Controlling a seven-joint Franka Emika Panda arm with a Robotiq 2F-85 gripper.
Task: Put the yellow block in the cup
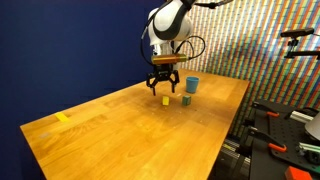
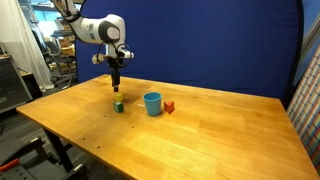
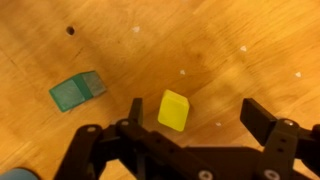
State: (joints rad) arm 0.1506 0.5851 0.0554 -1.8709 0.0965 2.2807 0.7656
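My gripper moves down, open, onto the yellow block (image 1: pixel 166 101) (image 3: pixel 173 110) next and closes its fingers on the block's sides, since the block is still on the table below the open fingertips.
The yellow block (image 3: pixel 173 110) lies on the wooden table, a small bright cube, also seen in an exterior view (image 1: pixel 166 100). My gripper (image 3: pixel 200 118) is open and empty just above it; the block sits near one finger, inside the gap. The gripper shows in both exterior views (image 1: pixel 165 85) (image 2: pixel 116 88), pointing straight down. The light-blue cup (image 1: pixel 192 84) (image 2: pixel 152 103) stands upright a short way beyond the block. In the exterior view with the red object I can make out the yellow block clearly.
A small green-blue block (image 3: pixel 78 90) (image 1: pixel 186 100) (image 2: pixel 118 105) lies beside the yellow block. A small red object (image 2: pixel 170 106) sits next to the cup. A yellow tape strip (image 1: pixel 63 117) is stuck on the table (image 1: pixel 120 135) far from the gripper.
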